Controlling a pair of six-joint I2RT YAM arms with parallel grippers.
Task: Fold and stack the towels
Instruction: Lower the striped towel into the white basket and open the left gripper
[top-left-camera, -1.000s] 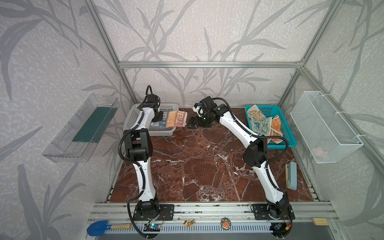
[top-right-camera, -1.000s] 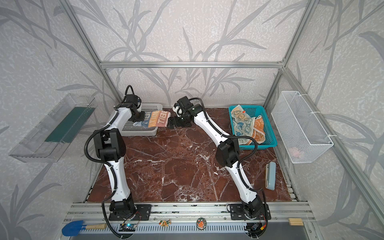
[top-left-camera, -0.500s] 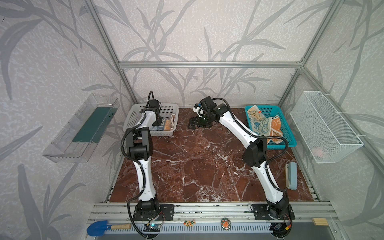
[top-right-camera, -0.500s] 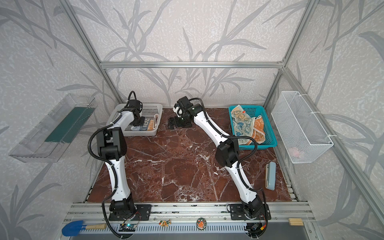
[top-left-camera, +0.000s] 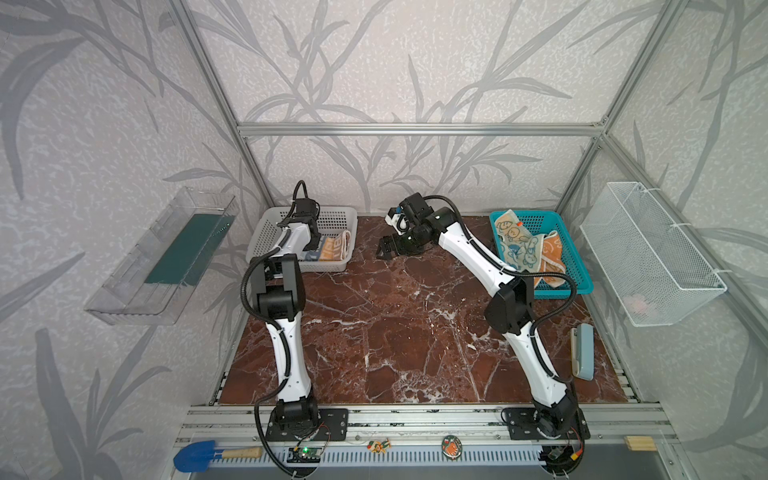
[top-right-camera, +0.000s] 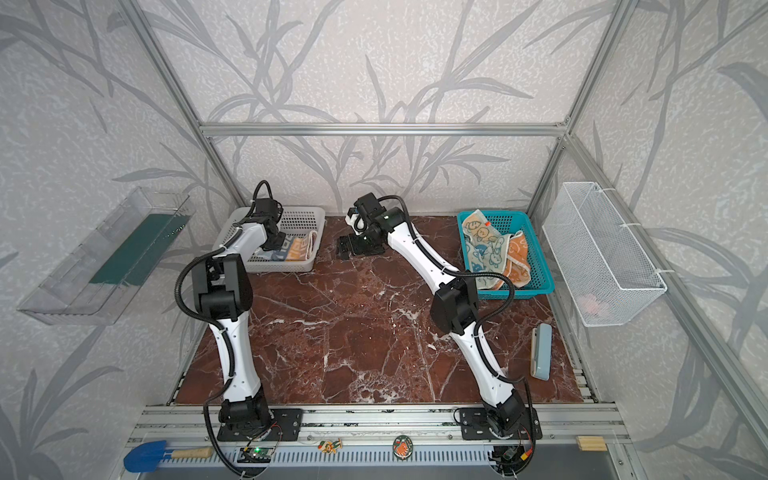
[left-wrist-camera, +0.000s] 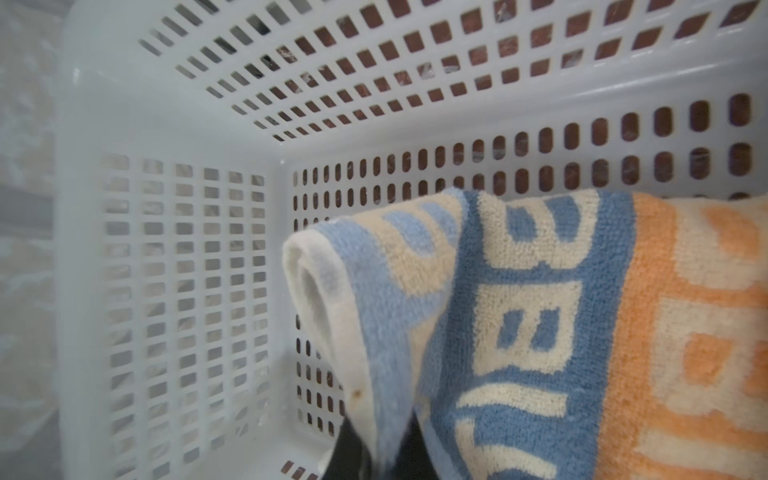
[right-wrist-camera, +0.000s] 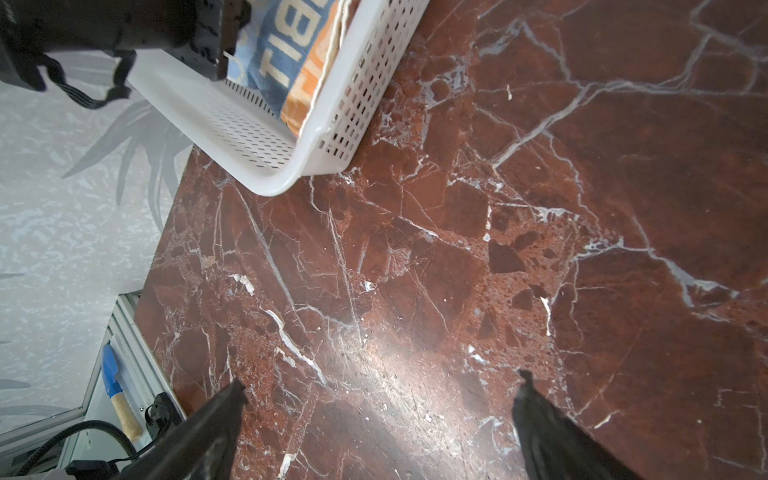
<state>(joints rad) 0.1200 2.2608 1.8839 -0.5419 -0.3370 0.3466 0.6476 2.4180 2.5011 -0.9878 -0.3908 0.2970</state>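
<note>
Next, my left gripper draws toward the basket's side by the clear tray and releases the towel's edge, because the towel's orange end bends up the basket's side.
A folded striped towel with blue, orange and cream lettering lies in the white basket at the back left. My left gripper is inside the basket, shut on a blue-and-cream edge of that towel. My right gripper hangs open over bare marble just right of the basket, holding nothing. A cream-and-blue bunny towel and an orange towel lie crumpled in the teal basket at the back right.
A grey-blue block lies near the table's right edge. A wire basket hangs on the right wall and a clear tray on the left wall. A blue shovel rests on the front rail.
The striped towel, draped over the white basket's right rim a second ago, now sits inside the basket. My left gripper moved with it. The right gripper has barely moved.
</note>
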